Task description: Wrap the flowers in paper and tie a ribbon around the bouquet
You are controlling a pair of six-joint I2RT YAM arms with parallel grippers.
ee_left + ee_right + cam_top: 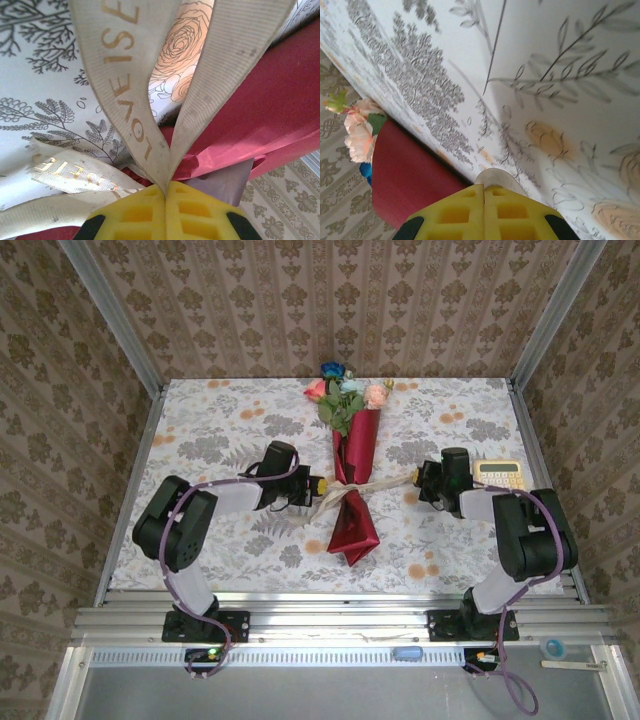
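I should let go of the stretched ribbon end next, close to where my right gripper is now, and only then move in toward the cone's narrow middle, because the narrow middle is between my right gripper and my left gripper.
The bouquet lies lengthwise in the middle of the table. Its flowers point to the far edge out of a cone of dark red paper. The beige ribbon crosses the cone's narrow waist. My left gripper sits just left of the waist. In the left wrist view it is shut on a fold of ribbon with gold lettering, beside the red paper. My right gripper is to the right of the waist. It is shut on a ribbon end, near the cone and pink flowers.
A yellow calculator lies on the flower-print tablecloth just behind the right arm. Patterned walls close in three sides. On the near ledge below the arm bases lie a small blue object and a tape roll.
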